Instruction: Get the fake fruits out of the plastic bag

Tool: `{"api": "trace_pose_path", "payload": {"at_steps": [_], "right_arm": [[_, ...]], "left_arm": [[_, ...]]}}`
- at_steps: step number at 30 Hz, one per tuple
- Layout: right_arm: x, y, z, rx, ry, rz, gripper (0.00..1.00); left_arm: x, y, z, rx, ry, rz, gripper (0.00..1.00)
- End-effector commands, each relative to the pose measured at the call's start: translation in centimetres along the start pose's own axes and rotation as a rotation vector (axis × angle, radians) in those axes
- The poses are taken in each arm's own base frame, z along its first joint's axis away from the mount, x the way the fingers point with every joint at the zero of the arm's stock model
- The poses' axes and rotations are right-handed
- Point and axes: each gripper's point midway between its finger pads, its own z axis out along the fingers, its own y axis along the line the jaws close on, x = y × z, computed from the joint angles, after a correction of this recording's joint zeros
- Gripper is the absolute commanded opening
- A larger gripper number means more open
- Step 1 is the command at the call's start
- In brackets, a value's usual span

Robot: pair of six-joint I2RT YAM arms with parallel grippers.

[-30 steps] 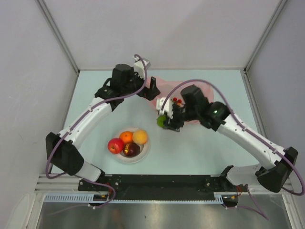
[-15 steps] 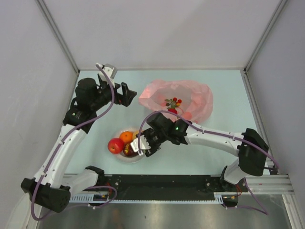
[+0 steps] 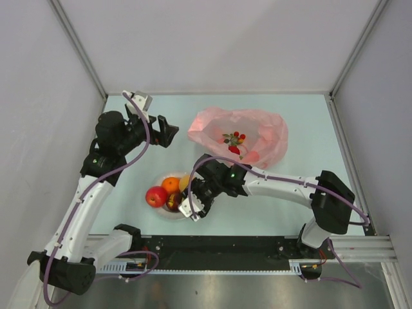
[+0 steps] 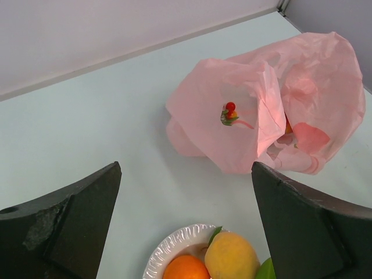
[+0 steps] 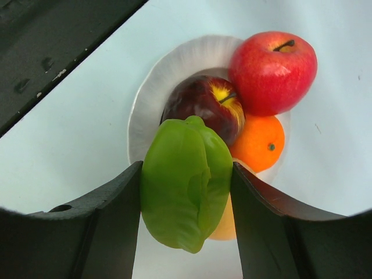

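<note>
Next, my right gripper brings the green fake fruit down beside the dark purple apple (image 5: 200, 104) and releases it, as the plate's near rim lies just below.
The pink plastic bag (image 3: 239, 134) (image 4: 273, 110) lies crumpled at the back of the table, with red berries and green leaves (image 3: 234, 139) (image 4: 230, 113) showing in it. My right gripper (image 3: 193, 206) (image 5: 186, 174) is shut on a green fake fruit (image 5: 177, 203) and hangs just over the near-right rim of the white plate (image 3: 161, 212) (image 5: 152, 84). On the plate rest a red apple (image 3: 156, 196) (image 5: 273, 70), an orange (image 3: 170, 185) (image 5: 258, 142), a dark purple apple (image 5: 200, 104) and a yellow fruit (image 4: 231, 258). My left gripper (image 3: 159, 127) (image 4: 186, 174) is open and empty, left of the bag.
White walls with metal corner posts (image 3: 77, 48) close in the pale blue table (image 3: 283, 206) on the left, back and right. A black rail (image 3: 219, 244) with the arm bases runs along the near edge.
My right arm has swung from the bag down to the plate, carrying the green fruit. My left arm has drawn back leftward, away from the bag, which now lies uncovered.
</note>
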Motion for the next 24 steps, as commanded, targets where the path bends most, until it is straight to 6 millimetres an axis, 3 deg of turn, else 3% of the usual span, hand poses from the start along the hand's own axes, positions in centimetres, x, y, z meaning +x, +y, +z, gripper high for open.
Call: {"api": "trace_pose_path", "payload": {"at_steps": [1,10,24], "right_arm": [[-0.3,0.6,1.1,-0.041,-0.037,-0.077,0.41],[1.1,2.6,2.5,-0.116,-0.031,-0.129,0.44],[1.5,2.5,3.2,-0.075,-0.032,-0.211,0.52]], "left_arm": [[-0.5,-0.3,-0.8,0.013,-0.033,0.013,1.0],[0.2,-0.4,-0.9,0.027,-0.023,0.002,1.0],[0.2,-0.2,-0.9,0.04,-0.028,-0.033,1.0]]}}
